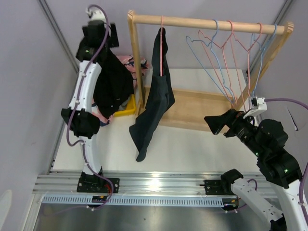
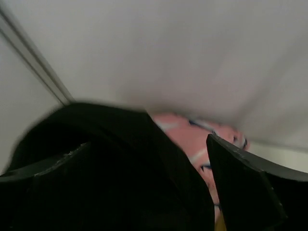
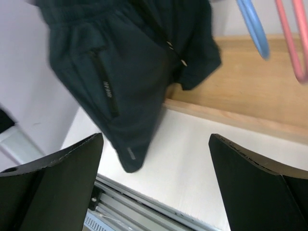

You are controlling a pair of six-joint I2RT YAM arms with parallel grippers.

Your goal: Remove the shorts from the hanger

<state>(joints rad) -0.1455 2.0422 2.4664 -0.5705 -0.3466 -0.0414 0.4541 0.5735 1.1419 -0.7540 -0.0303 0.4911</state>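
My right gripper reaches up and outward to the pink hanger wire [image 1: 161, 55] next, which carries the charcoal shorts outward and left of it in the top view.
Black shorts [image 1: 113, 82] lie heaped on the yellow bin below my raised left gripper [image 1: 102, 39] at the far left. In the left wrist view they show beyond the wide-apart jaws of the left gripper [image 2: 148, 142]. Pink patterned shorts [image 1: 126, 61] lie behind them and also show in the left wrist view [image 2: 192, 139]. Dark charcoal shorts [image 1: 156, 91] hang from a pink hanger [image 1: 161, 43] on the wooden rack [image 1: 207, 23]; they look bluish in the right wrist view [image 3: 120, 72]. My right gripper [image 1: 215, 123] is open and empty to their right, seen in its wrist view [image 3: 156, 137] above the table.
Several empty pink and blue hangers [image 1: 231, 57] hang on the right of the rail. The rack's wooden base [image 1: 197, 108] lies under them. A yellow bin [image 1: 126, 107] sits beside the rack's left post. The metal rail [image 1: 159, 183] runs along the near edge.
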